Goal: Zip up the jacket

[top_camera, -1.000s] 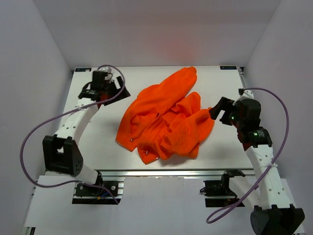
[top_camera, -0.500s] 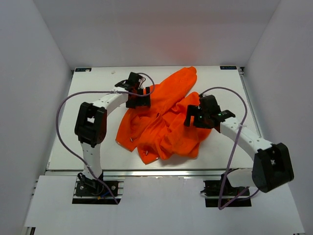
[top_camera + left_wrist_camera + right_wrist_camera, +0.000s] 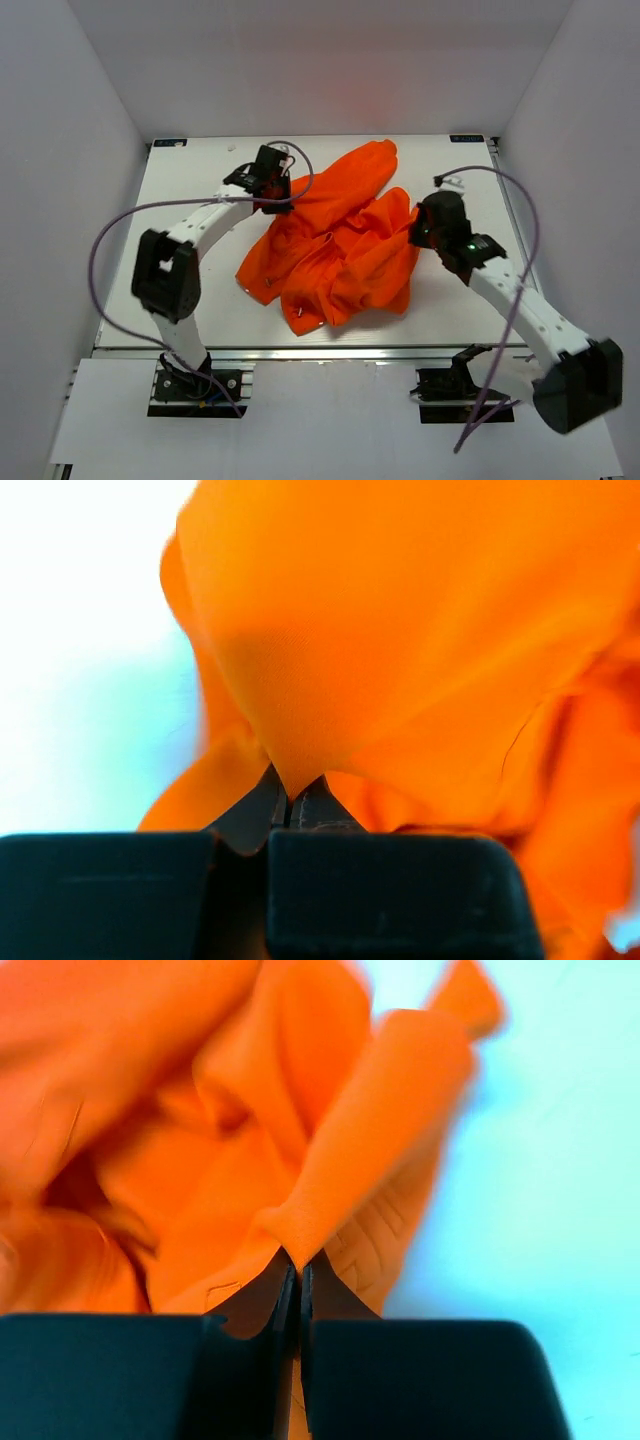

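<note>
I will next carry the fold of the jacket with my left gripper up and away from my right gripper, then let go of it high above the table, because the jacket (image 3: 340, 240) is lying crumpled.
The orange jacket (image 3: 340, 240) lies crumpled in the middle of the white table (image 3: 190, 290); small metal zipper pulls show at its lower left. My left gripper (image 3: 278, 196) is at the jacket's upper left edge, shut on a pinch of orange fabric (image 3: 300, 680) that rises from its closed jaws (image 3: 290, 798). At the jacket's right edge my right gripper (image 3: 418, 232) is likewise shut on a fold of the jacket (image 3: 350, 1160), the cloth coming up between the jaws (image 3: 300, 1265).
Grey walls enclose the table on three sides. Purple cables loop from both arms, the left one (image 3: 110, 240) over the table's left part. A metal rail (image 3: 330, 350) runs along the near edge. Bare table (image 3: 560, 1160) lies right of the jacket.
Both grippers have gone from open to shut on the jacket's fabric. The left arm shifted right and down; the right arm moved left and down, in to the jacket.
</note>
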`<state>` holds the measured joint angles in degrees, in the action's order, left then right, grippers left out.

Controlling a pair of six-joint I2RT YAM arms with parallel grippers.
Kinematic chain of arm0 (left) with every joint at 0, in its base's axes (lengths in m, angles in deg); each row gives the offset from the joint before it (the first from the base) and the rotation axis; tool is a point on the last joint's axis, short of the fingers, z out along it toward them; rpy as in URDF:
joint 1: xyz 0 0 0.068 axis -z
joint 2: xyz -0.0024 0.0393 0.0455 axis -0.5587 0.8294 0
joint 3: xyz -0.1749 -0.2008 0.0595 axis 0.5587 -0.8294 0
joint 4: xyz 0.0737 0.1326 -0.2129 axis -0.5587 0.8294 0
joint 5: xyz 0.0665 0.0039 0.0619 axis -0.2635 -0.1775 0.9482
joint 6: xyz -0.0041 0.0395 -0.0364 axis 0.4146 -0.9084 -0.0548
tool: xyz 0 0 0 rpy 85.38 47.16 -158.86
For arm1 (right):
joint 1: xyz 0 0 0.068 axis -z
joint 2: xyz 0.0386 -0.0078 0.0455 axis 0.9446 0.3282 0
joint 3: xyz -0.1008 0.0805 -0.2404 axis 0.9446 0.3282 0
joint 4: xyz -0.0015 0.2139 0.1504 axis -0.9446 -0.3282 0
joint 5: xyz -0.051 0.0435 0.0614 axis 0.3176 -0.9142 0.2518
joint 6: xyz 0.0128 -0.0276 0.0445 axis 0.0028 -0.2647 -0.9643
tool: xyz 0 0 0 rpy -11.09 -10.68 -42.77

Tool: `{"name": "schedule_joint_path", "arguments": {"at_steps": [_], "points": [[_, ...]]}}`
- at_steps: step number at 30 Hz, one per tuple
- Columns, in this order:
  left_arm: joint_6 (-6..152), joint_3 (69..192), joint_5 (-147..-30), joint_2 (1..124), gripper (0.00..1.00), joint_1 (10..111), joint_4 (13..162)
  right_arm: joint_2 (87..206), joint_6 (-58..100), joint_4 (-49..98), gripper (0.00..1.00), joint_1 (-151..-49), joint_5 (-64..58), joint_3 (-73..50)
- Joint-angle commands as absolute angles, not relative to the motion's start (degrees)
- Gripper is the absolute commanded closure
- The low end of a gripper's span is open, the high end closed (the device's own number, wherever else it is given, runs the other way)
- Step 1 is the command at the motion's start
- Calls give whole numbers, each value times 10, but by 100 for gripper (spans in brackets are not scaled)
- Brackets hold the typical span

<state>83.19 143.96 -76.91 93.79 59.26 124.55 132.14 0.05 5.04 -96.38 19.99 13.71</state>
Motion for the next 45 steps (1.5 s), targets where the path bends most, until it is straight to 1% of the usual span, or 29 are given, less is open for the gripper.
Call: {"name": "schedule_joint_path", "arguments": {"at_steps": [1, 6, 11, 16, 21, 24, 26, 30, 32, 34, 37, 38, 39, 40, 41, 42, 44, 45], "points": [[867, 1423, -674, 755, 100, 593, 1193, 1229, 72, 82, 100, -962, 331, 69], [878, 1469, -548, 654, 100, 593, 1223, 1203, 140, 68, 100, -956, 368, -46], [850, 1525, -504, 560, 100, 593, 1229, 1201, 220, 87, 100, -956, 364, -142], [820, 1527, -517, 477, 100, 593, 1179, 1178, 273, 138, 100, -955, 330, -206], [828, 1597, -532, 457, 100, 593, 1207, 1203, 300, 114, 100, -956, 309, -340], [837, 1619, -550, 442, 100, 593, 1215, 1204, 312, 112, 100, -955, 291, -386], [843, 1614, -570, 416, 100, 593, 1202, 1200, 311, 98, 100, -956, 270, -407], [870, 1607, -668, 388, 100, 593, 1185, 1182, 305, 103, 100, -956, 236, -430], [892, 1605, -689, 392, 100, 593, 1181, 1192, 308, 100, 100, -955, 245, -448], [911, 1600, -686, 405, 100, 593, 1188, 1225, 305, 79, 100, -956, 278, -462], [940, 1595, -620, 459, 100, 593, 1225, 1290, 306, 55, 100, -956, 339, -454], [949, 1588, -599, 477, 100, 593, 1233, 1306, 309, 48, 100, -956, 351, -432], [962, 1574, -585, 507, 100, 593, 1234, 1341, 314, 51, 100, -954, 373, -415], [966, 1538, -568, 522, 97, 593, 1229, 1359, 308, 50, 100, -948, 374, -399], [973, 1524, -558, 538, 95, 593, 1230, 1376, 295, 30, 100, -921, 358, -376], [982, 1512, -549, 576, 95, 593, 1235, 1414, 247, 15, 100, -894, 279, -368], [999, 1493, -525, 618, 95, 592, 1250, 1468, 203, 6, 100, -821, 191, -329], [1007, 1492, -519, 663, 90, 591, 1257, 1485, 199, 23, 100, -808, 140, -314]]}}
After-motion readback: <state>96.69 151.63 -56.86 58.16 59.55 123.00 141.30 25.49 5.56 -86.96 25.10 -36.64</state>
